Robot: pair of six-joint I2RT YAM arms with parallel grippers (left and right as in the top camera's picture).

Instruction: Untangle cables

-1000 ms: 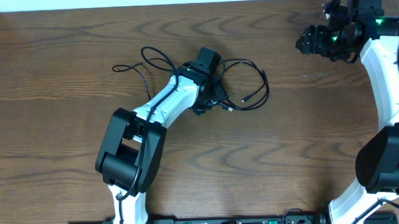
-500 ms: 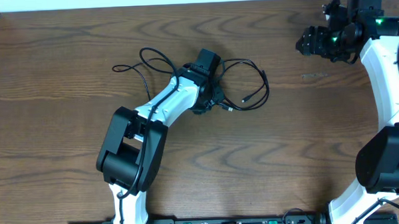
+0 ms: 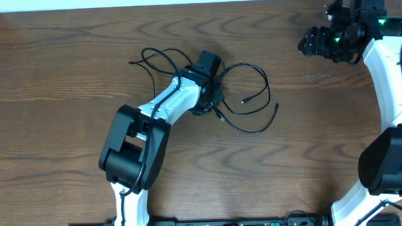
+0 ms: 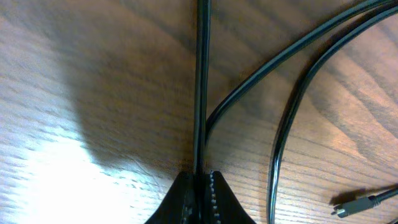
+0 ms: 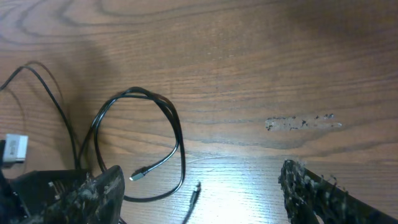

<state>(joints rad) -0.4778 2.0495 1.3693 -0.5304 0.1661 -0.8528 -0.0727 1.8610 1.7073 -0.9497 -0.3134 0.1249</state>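
Other pieces of cable curve close past the cable loop (image 3: 227,107) (image 4: 277,152). My left gripper will lift the black cable high above the table beside the loop next and let go of it there.
Thin black cables lie in loose loops around my left gripper (image 3: 214,104) at mid-table: one loop to its right (image 3: 265,80), others to its upper left (image 3: 160,55). In the left wrist view my left gripper (image 4: 200,190) is shut on a black cable (image 4: 202,87) that runs straight away from the fingertips. Two more black strands (image 4: 292,106) curve past on the right, and a small plug end (image 4: 359,202) lies on the wood. My right gripper (image 3: 312,42) hovers open at the far right, away from the cables. Its view shows the loop (image 5: 171,121) and a loose plug tip (image 5: 194,194).
The wooden table (image 3: 309,149) carries only the cables. A pale scuff (image 5: 301,122) marks the wood near my right gripper. The left arm's white links (image 3: 164,104) stretch from the front edge to the tangle. A white edge (image 3: 116,0) borders the table's far side.
My left gripper has closed onto a black cable. The tangle has shifted: the left loops moved right, and one cable end now trails out to the lower right. The right arm has not moved.
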